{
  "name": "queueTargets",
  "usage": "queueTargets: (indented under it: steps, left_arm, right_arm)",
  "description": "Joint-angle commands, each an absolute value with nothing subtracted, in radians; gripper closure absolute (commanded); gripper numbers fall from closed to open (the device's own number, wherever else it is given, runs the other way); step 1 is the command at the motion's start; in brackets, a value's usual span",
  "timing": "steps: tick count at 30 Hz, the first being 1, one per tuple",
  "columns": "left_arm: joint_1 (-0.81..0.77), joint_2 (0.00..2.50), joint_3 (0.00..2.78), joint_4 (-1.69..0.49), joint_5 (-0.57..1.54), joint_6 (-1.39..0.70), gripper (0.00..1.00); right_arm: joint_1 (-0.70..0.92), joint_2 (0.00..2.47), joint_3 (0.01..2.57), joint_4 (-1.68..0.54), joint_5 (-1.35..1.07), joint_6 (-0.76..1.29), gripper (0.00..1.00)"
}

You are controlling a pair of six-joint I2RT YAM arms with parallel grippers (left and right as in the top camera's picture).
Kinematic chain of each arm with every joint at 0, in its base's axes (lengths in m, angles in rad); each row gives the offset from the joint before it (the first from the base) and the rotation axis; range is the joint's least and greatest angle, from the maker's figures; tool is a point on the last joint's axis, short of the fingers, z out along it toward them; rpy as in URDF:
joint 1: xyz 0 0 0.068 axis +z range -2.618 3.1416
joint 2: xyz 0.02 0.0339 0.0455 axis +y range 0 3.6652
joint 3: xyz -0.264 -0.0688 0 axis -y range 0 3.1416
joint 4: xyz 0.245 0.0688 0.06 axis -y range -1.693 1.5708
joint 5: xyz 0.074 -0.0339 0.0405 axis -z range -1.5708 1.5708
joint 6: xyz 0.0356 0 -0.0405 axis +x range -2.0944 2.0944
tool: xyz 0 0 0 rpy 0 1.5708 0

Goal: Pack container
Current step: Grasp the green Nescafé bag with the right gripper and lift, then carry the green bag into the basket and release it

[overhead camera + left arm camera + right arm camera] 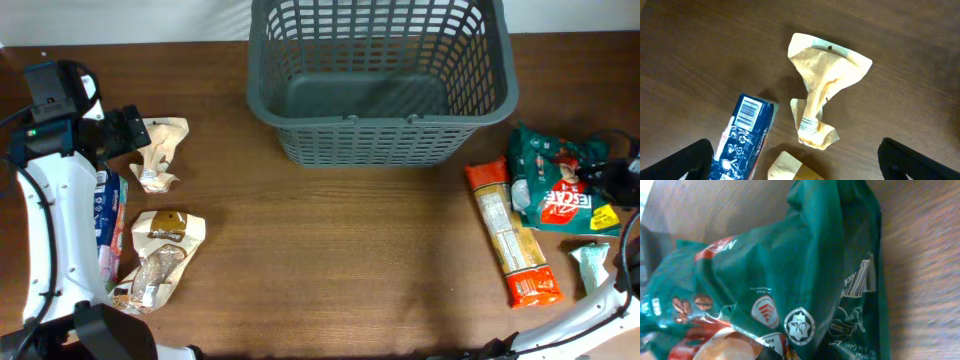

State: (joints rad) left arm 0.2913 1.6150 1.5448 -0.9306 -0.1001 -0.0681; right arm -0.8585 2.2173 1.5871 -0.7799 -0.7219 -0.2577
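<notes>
The container's side is between the green coffee packet point(555, 180) and the container's empty bottom. My right gripper will next rise outward over the container's rim, then go down inside and release.
The dark grey container point(380, 118) stands at the back centre with nothing in it. At the right edge my right gripper point(610, 180) is shut on the crumpled green coffee packet point(555, 180). That packet point(790, 280) fills the right wrist view and hides the fingers. On the left, my left gripper point(135, 130) hangs open over a crumpled beige packet point(160, 150). In the left wrist view the beige packet point(822, 90) lies ahead of the wide-apart black fingertips point(685, 160), untouched.
A blue packet point(108, 215) and a second beige packet point(160, 255) lie at the left, both also near the left gripper point(800, 172). An orange pasta packet point(512, 235) and a small pale green packet point(590, 265) lie at the right.
</notes>
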Motion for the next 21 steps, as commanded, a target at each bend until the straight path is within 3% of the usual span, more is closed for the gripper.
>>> queueTargets:
  steps: [1, 9, 21]
  left_arm:
    - [0.295, 1.62, 1.553, -0.931, -0.085, -0.052, 0.0]
    - [0.295, 1.62, 1.553, -0.931, -0.085, -0.052, 0.01]
    - [0.295, 1.62, 1.553, -0.927, -0.085, -0.052, 0.0]
  right_arm:
    - [-0.825, 2.188, 1.661, -0.874, -0.733, -0.246, 0.96]
    - [-0.754, 2.047, 1.875, -1.015, -0.733, -0.245, 0.96]
    - [-0.502, 1.963, 2.453, -1.118, -0.696, -0.14, 0.96]
